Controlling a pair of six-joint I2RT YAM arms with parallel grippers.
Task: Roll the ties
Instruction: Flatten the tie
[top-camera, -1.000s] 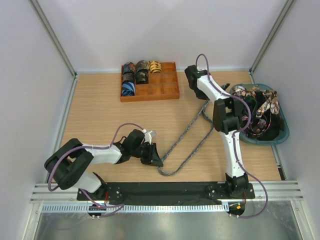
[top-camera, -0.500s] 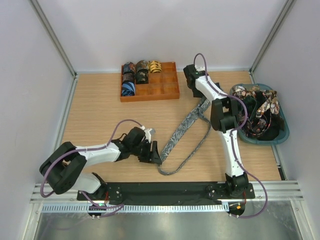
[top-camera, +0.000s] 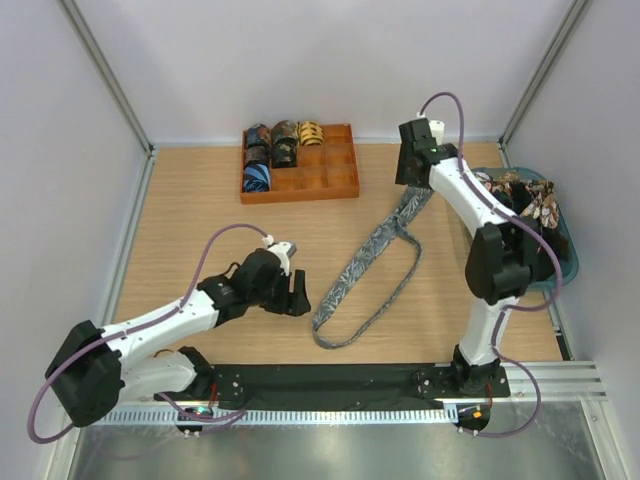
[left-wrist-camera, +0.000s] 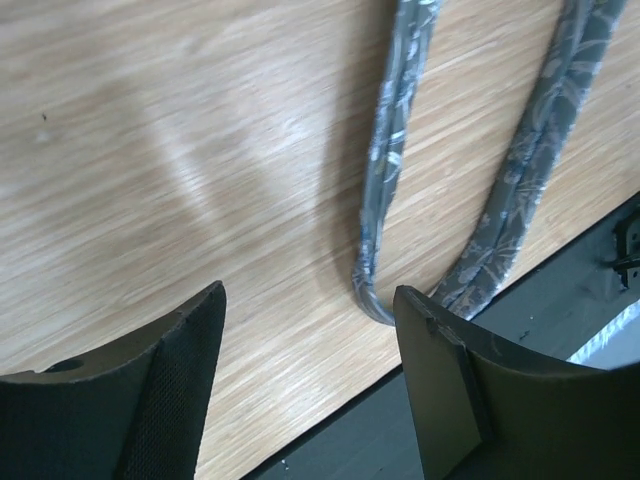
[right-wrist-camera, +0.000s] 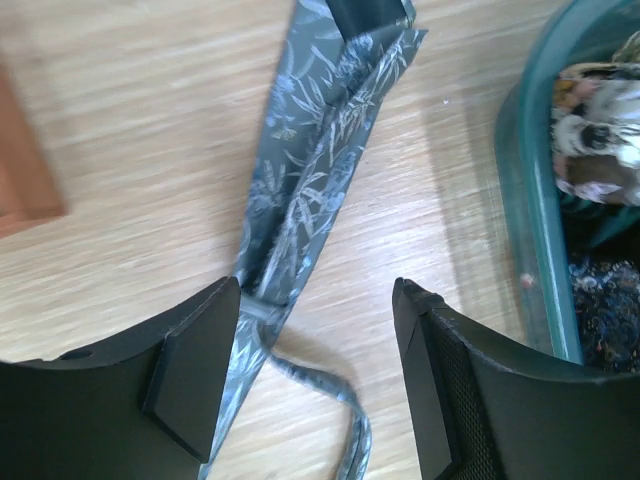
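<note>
I should next swing my left gripper to its right in the top view and down onto the tie's narrow part below, by the bend.
A grey-blue leaf-print tie (top-camera: 365, 265) lies loose on the wooden table in a long loop. Its wide end (right-wrist-camera: 320, 150) is near my right gripper and its bend (left-wrist-camera: 368, 285) is near the front edge. My left gripper (top-camera: 297, 296) stands open just left of the bend, with bare wood and a bit of the tie showing between its fingers (left-wrist-camera: 310, 300). My right gripper (top-camera: 412, 182) hovers open over the tie's far end; its left finger is above the fabric and nothing is gripped (right-wrist-camera: 315, 290). Several rolled ties (top-camera: 272, 148) sit in the orange tray (top-camera: 335, 185).
A teal basket (top-camera: 568, 262) at the right holds a heap of loose patterned ties (top-camera: 525, 195); its rim (right-wrist-camera: 525, 200) shows in the right wrist view. The black base strip (top-camera: 330, 382) runs along the near edge, close to the tie's bend.
Both grippers have opened and let go of the tie, which now lies with its wide end folded over on itself. The right gripper moved right; the left one drew back up and left.
</note>
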